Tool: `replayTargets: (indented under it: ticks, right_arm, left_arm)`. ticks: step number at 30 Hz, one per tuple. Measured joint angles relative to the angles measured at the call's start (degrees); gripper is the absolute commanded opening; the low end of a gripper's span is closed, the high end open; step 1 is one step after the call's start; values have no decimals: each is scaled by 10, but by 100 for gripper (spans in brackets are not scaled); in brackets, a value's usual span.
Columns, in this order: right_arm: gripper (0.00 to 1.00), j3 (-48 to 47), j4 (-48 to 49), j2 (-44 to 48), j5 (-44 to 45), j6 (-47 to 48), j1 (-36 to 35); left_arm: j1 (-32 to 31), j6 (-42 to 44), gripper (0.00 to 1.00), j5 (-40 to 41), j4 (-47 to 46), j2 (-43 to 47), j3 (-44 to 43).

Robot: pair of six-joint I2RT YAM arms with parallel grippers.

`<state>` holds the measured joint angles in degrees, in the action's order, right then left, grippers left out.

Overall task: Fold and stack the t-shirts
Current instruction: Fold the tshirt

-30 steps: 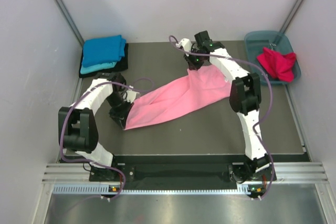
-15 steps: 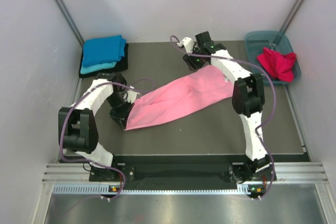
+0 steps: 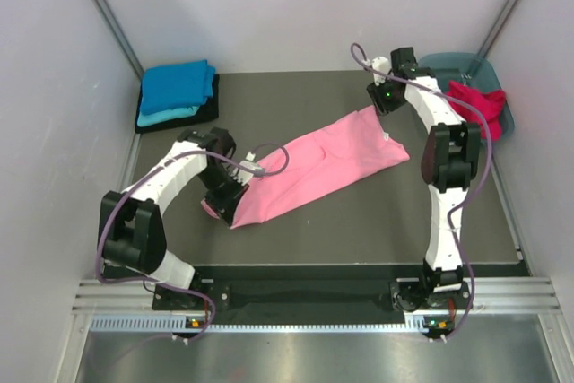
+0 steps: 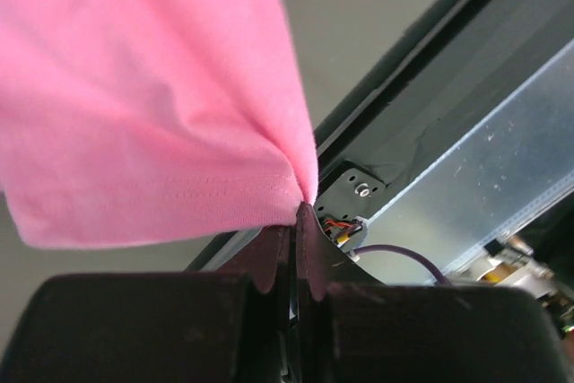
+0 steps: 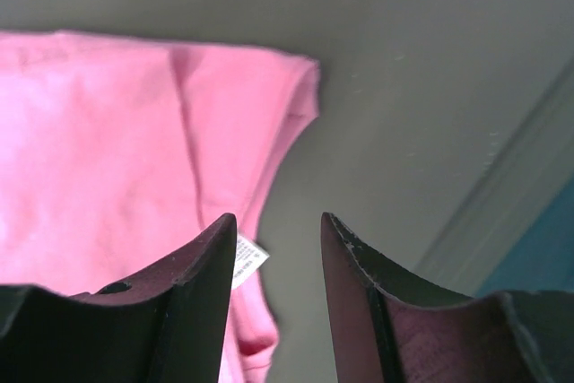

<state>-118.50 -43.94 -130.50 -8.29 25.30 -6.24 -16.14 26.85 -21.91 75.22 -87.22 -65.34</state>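
My right gripper moves down and back toward my base onto the shirt's edge by the white label next, as that lies below, to the left in the wrist view.
The light pink t-shirt lies in a long diagonal band across the mat. My left gripper is shut on its near left end; in the left wrist view the pink cloth is bunched at the closed fingertips. My right gripper is open and empty just past the shirt's far right corner. The right wrist view shows the pink shirt and its white label below and left of the spread gripper. A bright blue shirt lies folded on turquoise and black ones at the back left.
A blue-grey tub at the back right holds the crumpled crimson red shirt. Grey walls close in the left, right and back. A metal rail runs along the near edge by the arm bases.
My right gripper has let go of the pink shirt's far end and moved right towards the tub. My left gripper has pulled its end right and nearer; the shirt's far end stayed put.
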Motion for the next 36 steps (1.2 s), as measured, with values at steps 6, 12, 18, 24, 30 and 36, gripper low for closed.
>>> replayTargets:
  ticks: [6, 12, 18, 24, 30, 36]
  right_arm:
    - [42, 19, -37, -2, -9, 2, -15]
    - [41, 37, -54, -2, -13, 6, -11]
    - [41, 52, -57, -3, -12, 7, -2]
    - [41, 57, -64, -6, -8, 11, 0]
    - [29, 56, -67, -28, -7, 16, 0]
    - [0, 34, -87, -40, -21, 16, 0]
  left_arm:
    - [-61, 18, 0, -23, 0, 0, -2]
    - [-67, 21, 0, -23, 0, 1, -10]
    - [-67, 21, 0, -10, 0, 1, -10]
    - [-67, 23, 0, -7, 0, 2, -10]
    - [-67, 25, 0, -7, 0, 2, -15]
    - [-67, 27, 0, -8, 1, 2, -20]
